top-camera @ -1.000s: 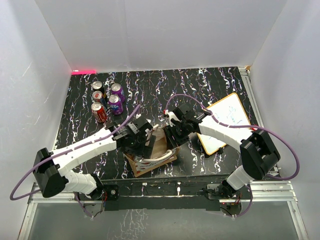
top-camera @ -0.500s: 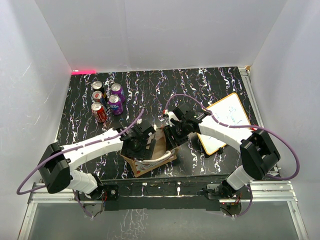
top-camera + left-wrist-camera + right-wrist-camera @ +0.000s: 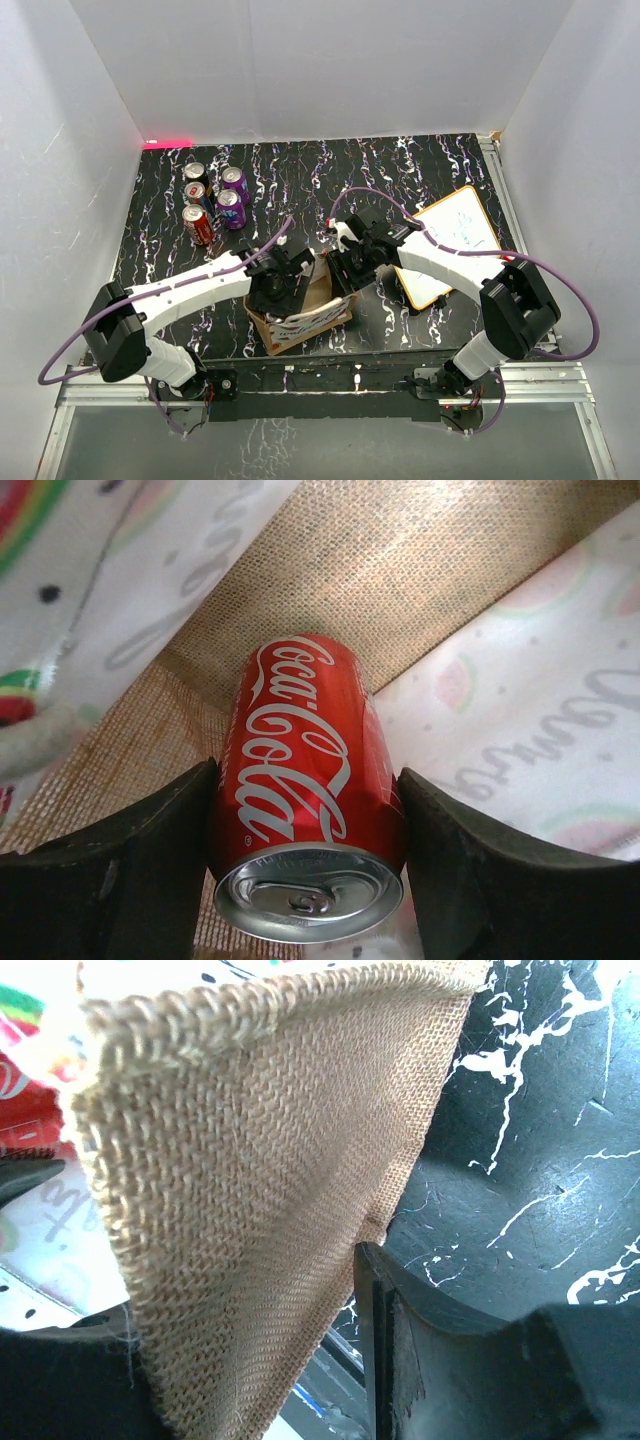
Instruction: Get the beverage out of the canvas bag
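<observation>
The tabletop by the near purple can is bare. I should next lift the Coca-Cola from the bag [image 3: 312, 318], swing my left gripper outward, lower it and release there.
The canvas bag [image 3: 312, 318] stands near the table's front edge, between my two arms. My left gripper [image 3: 283, 290] reaches down into it. In the left wrist view the left gripper [image 3: 305, 815] is shut on a red Coca-Cola can [image 3: 300, 770], with a black finger pressed on each side and the can's wall smooth. The bag's burlap [image 3: 400, 570] and white printed lining surround the can. My right gripper [image 3: 345, 272] is at the bag's right rim. In the right wrist view it [image 3: 230, 1345] is part open around the bag's burlap wall [image 3: 270, 1130].
Several drink cans [image 3: 213, 200], red and purple, stand in a group at the back left. An orange-framed whiteboard [image 3: 450, 245] lies at the right under my right arm. White walls enclose the black marbled table [image 3: 400, 170].
My left gripper has moved right and deeper into the bag. The bag's front wall has shifted and shows more of its white lining. The right arm has held still.
</observation>
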Controlling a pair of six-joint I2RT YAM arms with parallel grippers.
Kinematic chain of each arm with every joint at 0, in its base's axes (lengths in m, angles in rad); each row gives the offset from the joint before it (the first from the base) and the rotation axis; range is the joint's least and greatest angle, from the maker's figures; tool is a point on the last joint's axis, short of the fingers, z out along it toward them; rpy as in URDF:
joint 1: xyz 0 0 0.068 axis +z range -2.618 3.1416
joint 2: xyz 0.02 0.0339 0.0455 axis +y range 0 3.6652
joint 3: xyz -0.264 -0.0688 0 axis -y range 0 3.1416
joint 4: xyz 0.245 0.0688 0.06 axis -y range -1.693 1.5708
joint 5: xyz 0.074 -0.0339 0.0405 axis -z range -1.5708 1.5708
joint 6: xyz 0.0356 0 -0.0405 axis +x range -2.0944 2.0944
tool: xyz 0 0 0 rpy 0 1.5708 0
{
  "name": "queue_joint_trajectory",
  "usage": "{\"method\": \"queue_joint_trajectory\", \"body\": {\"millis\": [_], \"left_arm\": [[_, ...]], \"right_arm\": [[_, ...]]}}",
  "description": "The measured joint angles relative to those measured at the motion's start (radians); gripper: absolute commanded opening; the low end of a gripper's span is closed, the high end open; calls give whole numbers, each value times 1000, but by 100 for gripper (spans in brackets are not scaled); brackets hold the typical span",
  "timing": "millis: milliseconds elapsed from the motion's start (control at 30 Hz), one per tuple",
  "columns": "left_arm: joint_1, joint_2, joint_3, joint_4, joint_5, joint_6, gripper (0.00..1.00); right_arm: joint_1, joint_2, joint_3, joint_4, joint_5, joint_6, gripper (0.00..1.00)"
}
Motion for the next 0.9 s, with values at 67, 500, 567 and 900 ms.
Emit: {"method": "queue_joint_trajectory", "body": {"millis": [67,500,567,900], "left_arm": [[0,9,37,-28,0,8,26],[0,62,381,-146,2,68,1],[0,68,419,-154,3,76,0],[0,74,657,-195,-7,106,0]], "right_arm": [[0,0,0,0,1,-1,49],[0,0,0,0,2,-2,49],[0,0,0,0,2,-2,49],[0,0,0,1,1,-2,49]]}}
